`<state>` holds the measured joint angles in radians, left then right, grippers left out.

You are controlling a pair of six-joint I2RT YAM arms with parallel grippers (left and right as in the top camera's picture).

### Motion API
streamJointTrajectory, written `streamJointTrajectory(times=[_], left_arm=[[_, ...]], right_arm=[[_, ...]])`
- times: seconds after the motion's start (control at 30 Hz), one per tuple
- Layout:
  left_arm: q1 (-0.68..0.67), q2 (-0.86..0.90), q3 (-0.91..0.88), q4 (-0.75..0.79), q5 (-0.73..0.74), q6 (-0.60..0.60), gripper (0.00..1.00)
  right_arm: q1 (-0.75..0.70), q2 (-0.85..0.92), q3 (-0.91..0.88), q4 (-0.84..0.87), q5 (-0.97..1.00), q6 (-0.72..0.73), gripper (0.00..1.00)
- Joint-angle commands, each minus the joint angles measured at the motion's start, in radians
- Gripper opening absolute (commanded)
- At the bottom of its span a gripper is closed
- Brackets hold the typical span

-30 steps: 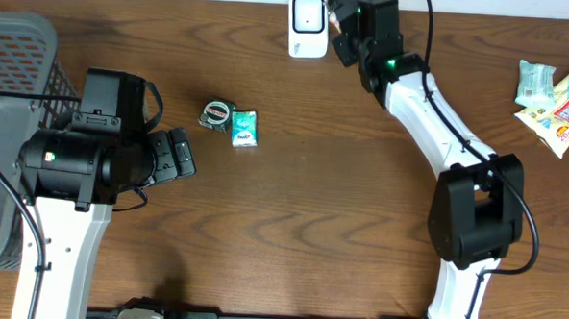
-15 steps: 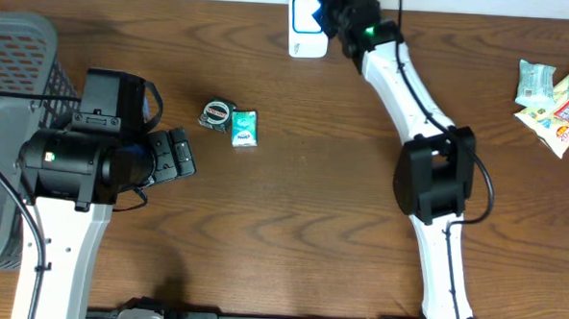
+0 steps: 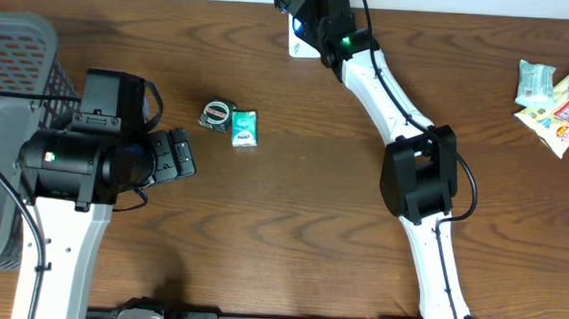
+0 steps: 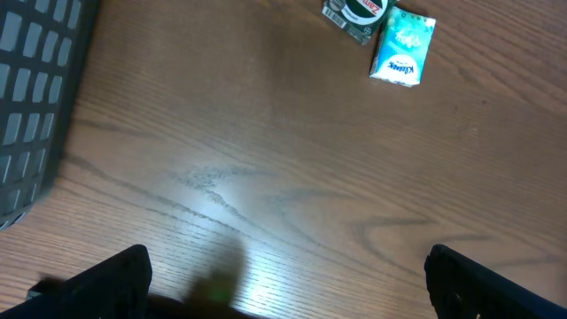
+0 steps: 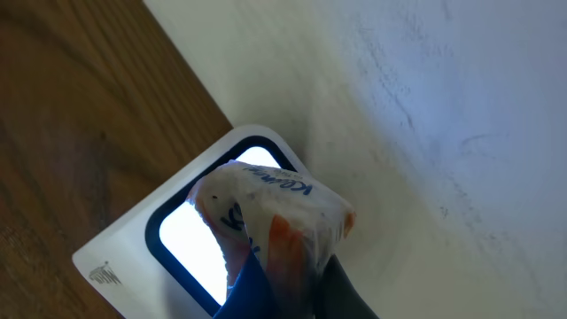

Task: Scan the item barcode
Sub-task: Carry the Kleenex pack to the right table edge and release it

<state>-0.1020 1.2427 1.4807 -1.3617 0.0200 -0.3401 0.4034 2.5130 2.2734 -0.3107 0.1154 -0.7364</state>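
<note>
I will next swing my right gripper away from the scanner to the right in the overhead view, to release the Kleenex pack beside the other packets near the right table edge.
My right gripper (image 3: 299, 8) is at the table's back edge, over the white barcode scanner (image 3: 303, 47). In the right wrist view the right gripper (image 5: 291, 285) is shut on the item (image 5: 276, 211), a crinkly white packet with orange print and dark lettering. The packet hangs right in front of the scanner's lit window (image 5: 190, 241). In the overhead view the wrist hides the packet. My left gripper (image 3: 181, 155) hovers open over bare wood at the left, and its fingers (image 4: 99, 283) stand wide apart with nothing between them.
A dark, square-cornered pack with a round logo (image 3: 216, 114) and a green tissue pack (image 3: 244, 128) lie left of centre. A grey basket (image 3: 11, 42) stands at the far left. Several snack packets (image 3: 555, 94) are piled at the right edge. A pale wall (image 5: 443, 106) stands behind the scanner.
My right arm has swung left along the back edge, bringing the packet from beside the scanner to over its window. The left arm has not moved.
</note>
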Motion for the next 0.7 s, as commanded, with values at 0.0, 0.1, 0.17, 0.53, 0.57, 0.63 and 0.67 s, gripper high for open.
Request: streamJointTrajectory(times=[0.0, 0.1, 0.17, 0.53, 0.57, 0.63, 0.67], left_arm=[[0.0, -0.001, 0.004, -0.003, -0.003, -0.002, 0.98], [0.0, -0.001, 0.004, -0.003, -0.003, -0.002, 0.98], [0.0, -0.001, 0.004, -0.003, -0.003, -0.002, 0.98], [0.0, -0.001, 0.004, -0.003, -0.003, -0.002, 0.98], [0.0, -0.001, 0.004, -0.003, -0.003, -0.002, 0.98], [0.0, -0.001, 0.004, -0.003, -0.003, -0.002, 0.98], [0.0, -0.001, 0.004, -0.003, -0.003, -0.002, 0.98]], right_arm=[[0.004, -0.007, 0.021, 0.015, 0.069, 0.039, 0.01], [-0.011, -0.033, 0.025, 0.009, 0.161, 0.129, 0.01], [-0.04, -0.069, 0.025, -0.035, 0.163, 0.196, 0.01], [-0.397, -0.175, 0.024, -0.565, 0.201, 0.322, 0.01], [-0.439, -0.173, 0.023, -0.618, 0.201, 0.321, 0.01], [-0.508, -0.171, 0.023, -0.689, 0.201, 0.322, 0.01], [-0.535, -0.171, 0.022, -0.709, 0.201, 0.322, 0.01]])
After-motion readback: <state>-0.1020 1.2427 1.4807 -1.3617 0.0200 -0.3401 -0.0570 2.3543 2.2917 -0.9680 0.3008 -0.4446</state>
